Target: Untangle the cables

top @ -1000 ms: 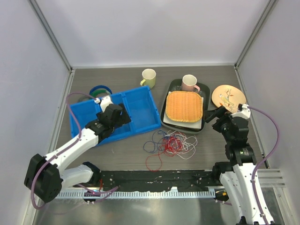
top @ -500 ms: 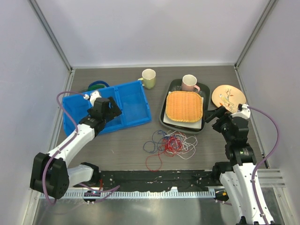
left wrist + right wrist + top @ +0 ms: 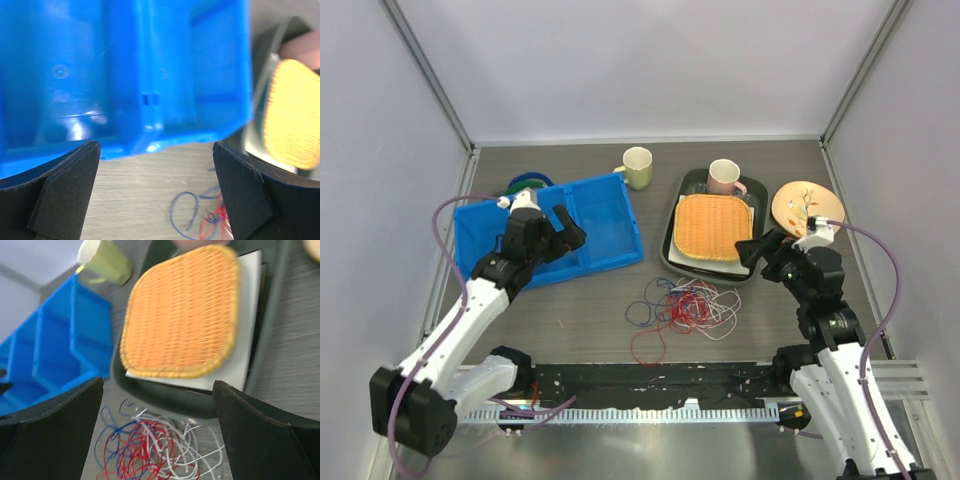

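Note:
The tangle lies below my right gripper and toward the left in the top view, so I will move that gripper down and that way onto the red loops next.
The cables (image 3: 685, 308) lie in one tangle of thin red, white and dark blue loops on the table, in front of the dark tray. My left gripper (image 3: 570, 232) is open and empty above the blue bin (image 3: 600, 215). In the left wrist view (image 3: 155, 147) it is over the bin's near edge, with blue and red cable loops (image 3: 200, 220) at the lower right. My right gripper (image 3: 752, 250) is open and empty above the tray's near right corner, to the right of the tangle. In the right wrist view (image 3: 157, 385) the cables (image 3: 150, 450) lie between and below the fingers.
The blue bin (image 3: 125, 75) sits at the left, with a green-and-blue coiled band (image 3: 525, 183) behind it. A yellow-green cup (image 3: 637, 166), a pink cup (image 3: 724, 177), an orange woven mat (image 3: 714, 227) on the dark tray (image 3: 677, 205) and a flowered plate (image 3: 807, 205) stand behind the tangle.
The blue bin has slid left and back with my left gripper, which now points right over it. My right gripper has swung left toward the tray. The cables have not moved.

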`<state>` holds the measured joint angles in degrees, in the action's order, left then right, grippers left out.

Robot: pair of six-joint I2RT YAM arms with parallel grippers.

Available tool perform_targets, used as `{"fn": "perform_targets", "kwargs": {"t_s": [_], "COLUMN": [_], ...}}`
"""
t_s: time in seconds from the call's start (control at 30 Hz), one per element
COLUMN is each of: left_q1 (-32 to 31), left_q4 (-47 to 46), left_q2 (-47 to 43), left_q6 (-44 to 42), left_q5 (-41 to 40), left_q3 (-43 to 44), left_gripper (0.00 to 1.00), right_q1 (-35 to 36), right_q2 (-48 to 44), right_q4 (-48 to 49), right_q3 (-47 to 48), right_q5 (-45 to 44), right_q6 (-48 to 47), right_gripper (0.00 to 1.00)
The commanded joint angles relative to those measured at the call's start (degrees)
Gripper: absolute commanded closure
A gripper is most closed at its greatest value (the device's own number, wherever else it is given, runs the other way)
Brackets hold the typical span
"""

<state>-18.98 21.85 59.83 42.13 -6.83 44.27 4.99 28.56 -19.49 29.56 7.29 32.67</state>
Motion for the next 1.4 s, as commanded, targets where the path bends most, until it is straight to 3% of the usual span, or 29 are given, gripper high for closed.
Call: {"fn": "perform_targets", "kwargs": {"t_s": [0.0, 0.13, 0.17, 0.23, 0.27, 0.43, 0.5, 0.63, 0.8, 0.87, 1.07, 1.37], "left_q1": [-6.3, -14.1, -16.5, -18.2, -19.2, -20.7, -21.2, -21.3, -21.2, -21.3, -21.3, -21.2], "left_q4": [3.6, 4.9, 4.3, 1.5, 0.2, -5.6, -5.9, -5.9, -5.3, -5.4, -5.2, -5.2], "left_q2": [-9.4, -9.4, -8.8, -7.1, -6.6, -5.8, -6.0, -6.9, -7.4, -7.7, -7.6, -5.8], "left_q6": [2.1, 3.3, 4.4, 5.2, 5.2, 5.0, 4.5, 4.0, 3.9, 4.0, 4.2, 4.2], "left_q5": [0.8, -1.8, -1.4, 0.4, 1.4, 5.0, 4.5, 3.4, 3.3, 3.0, 2.4, 2.2], "left_q3": [2.8, 1.3, 0.5, -2.0, -3.6, -6.0, -6.4, -7.0, -7.3, -7.6, -7.6, -7.0], "left_gripper": [0.0, 0.0, 0.0, 0.0, 0.0, 0.0, 0.0, 0.0, 0.0, 0.0, 0.0, 0.0], "right_q1": [8.3, 24.6, 32.3, 39.4, 46.3, 58.3, 61.0, 61.6, 61.5, 60.2, 52.3, 38.1], "right_q2": [3.1, 10.4, 12.4, 17.4, 18.7, 27.9, 30.4, 40.1, 48.7, 50.1, 47.3, 45.5], "right_q4": [5.6, 4.2, 3.1, 1.5, -1.1, -13.5, -15.4, -13.6, -10.1, -9.4, -3.5, 8.6], "right_q3": [1.8, 3.7, 5.1, 6.7, 8.6, 13.0, 12.7, 11.7, 14.4, 14.9, 11.3, 9.3], "right_q5": [3.1, -10.8, -14.0, -23.7, -26.4, -40.6, -41.3, -40.2, -47.4, -48.6, -44.4, -36.4], "right_q6": [-2.5, -3.5, -3.5, -3.6, -3.1, 3.7, 6.8, 9.0, 10.7, 10.9, 7.5, -3.6], "right_gripper": [0.04, 0.08, 0.09, 0.1, 0.11, 0.11, 0.11, 0.1, 0.08, 0.13, 0.27, 0.24]}}
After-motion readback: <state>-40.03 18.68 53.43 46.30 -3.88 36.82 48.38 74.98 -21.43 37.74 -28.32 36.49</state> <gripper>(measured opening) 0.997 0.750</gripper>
